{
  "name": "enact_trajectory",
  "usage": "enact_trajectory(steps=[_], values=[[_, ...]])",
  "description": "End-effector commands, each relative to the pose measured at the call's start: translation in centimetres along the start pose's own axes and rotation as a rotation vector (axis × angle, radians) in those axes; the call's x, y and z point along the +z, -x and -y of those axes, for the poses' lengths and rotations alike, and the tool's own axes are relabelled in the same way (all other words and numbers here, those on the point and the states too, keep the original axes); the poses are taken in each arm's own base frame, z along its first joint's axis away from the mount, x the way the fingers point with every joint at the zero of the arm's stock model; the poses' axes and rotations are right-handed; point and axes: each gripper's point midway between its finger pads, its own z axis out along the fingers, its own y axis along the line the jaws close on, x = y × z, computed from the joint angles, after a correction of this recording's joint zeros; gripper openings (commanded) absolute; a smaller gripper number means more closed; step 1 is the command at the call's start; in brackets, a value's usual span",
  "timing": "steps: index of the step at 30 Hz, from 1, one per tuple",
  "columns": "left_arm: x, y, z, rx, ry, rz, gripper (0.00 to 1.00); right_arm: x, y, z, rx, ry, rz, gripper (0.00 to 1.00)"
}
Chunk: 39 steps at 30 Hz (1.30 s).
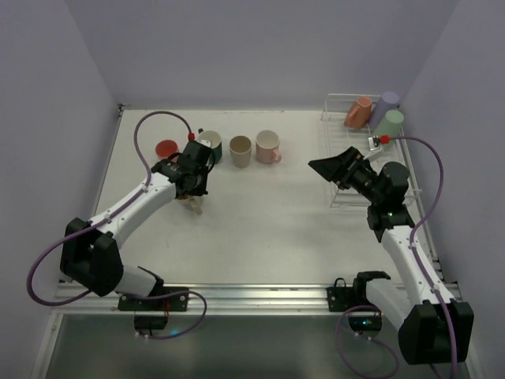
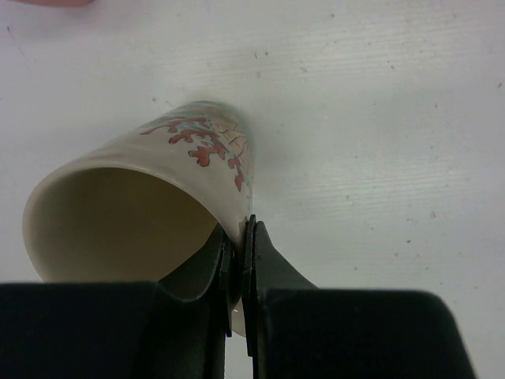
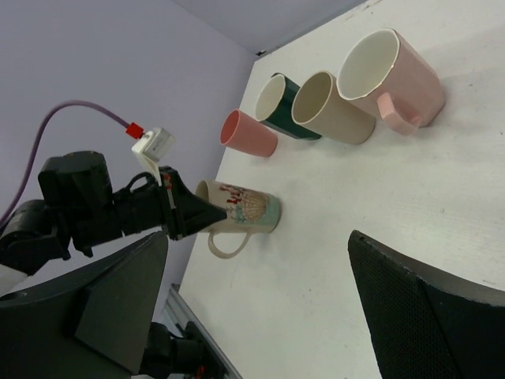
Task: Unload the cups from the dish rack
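Note:
My left gripper should next move the cream mug (image 2: pixel 158 205) outward, closer to the red cup and the dark green cup, because the table in front of them is empty.
My left gripper (image 1: pixel 192 183) is shut on the rim of a cream mug (image 2: pixel 158 205) with a red coral and shell print. The mug is slightly tilted, with its base at or just above the table, in front of the row of cups. It also shows in the right wrist view (image 3: pixel 245 209). A red cup (image 1: pixel 166 148), a dark green cup (image 1: pixel 210 145), a tan cup (image 1: pixel 240 150) and a pink mug (image 1: pixel 268 146) stand in a row. The dish rack (image 1: pixel 341 193) at the right holds salmon (image 1: pixel 357 112), lavender (image 1: pixel 385 105) and light green (image 1: pixel 390 122) cups. My right gripper (image 1: pixel 327 167) is open and empty, left of the rack.
Walls close in the table at the back and on both sides. A metal rail (image 1: pixel 260 294) runs along the near edge by the arm bases. Purple cables loop off both arms.

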Motion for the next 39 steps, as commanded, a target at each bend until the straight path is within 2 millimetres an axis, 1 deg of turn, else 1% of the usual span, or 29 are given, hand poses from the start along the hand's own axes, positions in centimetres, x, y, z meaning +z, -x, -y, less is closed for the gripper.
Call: enact_trajectory(steps=[1, 2, 3, 4, 5, 6, 7, 11, 12, 14, 15, 17, 18, 24, 26, 27, 29, 30, 31, 32, 33, 34, 35, 36, 37, 38, 39], values=[[-0.2, 4.8, -1.3, 0.024, 0.079, 0.123, 0.0, -0.2, -0.5, 0.6, -0.045, -0.015, 0.007, 0.99], [-0.3, 5.7, -1.7, 0.025, 0.098, 0.138, 0.0, -0.3, -0.8, 0.7, -0.048, -0.015, 0.001, 0.99], [-0.2, 6.1, -2.0, 0.023, 0.108, 0.136, 0.0, -0.3, -0.9, 0.8, -0.048, -0.018, -0.003, 0.99], [0.6, 6.0, -2.0, 0.032, 0.116, 0.113, 0.0, -0.3, -1.0, 0.8, -0.048, -0.02, -0.005, 0.99], [1.0, 5.8, -2.1, 0.044, 0.118, 0.092, 0.0, -0.3, -1.0, 0.9, -0.048, -0.02, -0.006, 0.99], [0.9, 6.5, -2.3, 0.04, 0.121, 0.094, 0.0, -0.3, -1.0, 0.8, -0.05, -0.018, -0.006, 0.99], [1.6, 6.2, -2.3, 0.049, 0.129, 0.069, 0.0, -0.3, -1.1, 0.9, -0.048, -0.019, -0.007, 0.99], [2.0, 6.2, -2.2, 0.064, 0.133, 0.033, 0.0, -0.2, -1.0, 0.8, -0.052, -0.019, -0.004, 0.99], [1.9, 6.5, -2.2, 0.06, 0.131, 0.038, 0.04, -0.2, -1.0, 0.9, -0.051, -0.022, -0.003, 0.99], [1.7, 6.6, -2.3, 0.061, 0.137, 0.033, 0.17, -0.1, -0.9, 1.0, -0.049, -0.026, -0.002, 0.99], [1.6, 6.8, -2.4, 0.06, 0.142, 0.038, 0.28, -0.1, -0.9, 1.1, -0.048, -0.028, -0.003, 0.99], [1.2, 7.2, -2.6, 0.058, 0.152, 0.05, 0.37, 0.0, -0.8, 1.2, -0.046, -0.035, 0.001, 0.99], [1.1, 7.3, -2.6, 0.059, 0.153, 0.053, 0.44, 0.0, -0.8, 1.3, -0.045, -0.042, 0.0, 0.99], [0.1, 7.7, -3.5, 0.062, 0.185, 0.076, 0.53, -0.2, -0.1, 0.8, -0.055, -0.055, 0.021, 0.99], [-0.6, 8.0, -3.7, 0.058, 0.189, 0.097, 0.56, -0.4, 0.2, 0.5, -0.061, -0.055, 0.033, 0.99], [-0.9, 8.4, -3.7, 0.051, 0.186, 0.114, 0.62, -0.5, 0.3, 0.6, -0.061, -0.066, 0.042, 0.99], [-2.7, 9.8, -3.8, 0.026, 0.166, 0.189, 0.69, -0.6, 0.9, 0.3, -0.071, -0.073, 0.062, 0.99], [-3.8, 10.8, -3.7, 0.01, 0.151, 0.229, 0.75, -0.6, 1.0, 0.4, -0.077, -0.088, 0.063, 0.99], [-5.8, 12.1, -3.7, -0.016, 0.126, 0.296, 0.78, -0.6, 1.5, 0.6, -0.083, -0.11, 0.08, 0.99], [-7.1, 13.0, -3.0, -0.033, 0.074, 0.339, 0.82, -0.7, 2.1, 0.5, -0.098, -0.131, 0.092, 0.98], [-8.7, 13.9, -2.6, -0.047, 0.029, 0.388, 0.84, -0.8, 2.5, 0.7, -0.108, -0.154, 0.103, 0.97], [-11.5, 15.3, -2.2, -0.079, -0.034, 0.486, 0.86, -0.9, 3.3, 1.3, -0.116, -0.199, 0.137, 0.96], [-13.1, 15.7, -1.0, -0.076, -0.13, 0.528, 0.88, -1.0, 4.2, 0.9, -0.142, -0.213, 0.157, 0.94], [-14.6, 15.9, -0.4, -0.074, -0.19, 0.567, 0.9, -1.2, 4.4, 1.6, -0.144, -0.259, 0.161, 0.92], [-17.3, 16.2, -0.1, -0.089, -0.26, 0.655, 0.91, -1.5, 5.6, 2.3, -0.158, -0.319, 0.209, 0.88], [-18.8, 15.8, 1.1, -0.07, -0.357, 0.687, 0.91, -1.7, 6.9, 1.9, -0.179, -0.342, 0.241, 0.86], [-20.0, 15.4, 1.6, -0.064, -0.408, 0.722, 0.92, -2.0, 7.4, 2.5, -0.202, -0.391, 0.249, 0.82]])
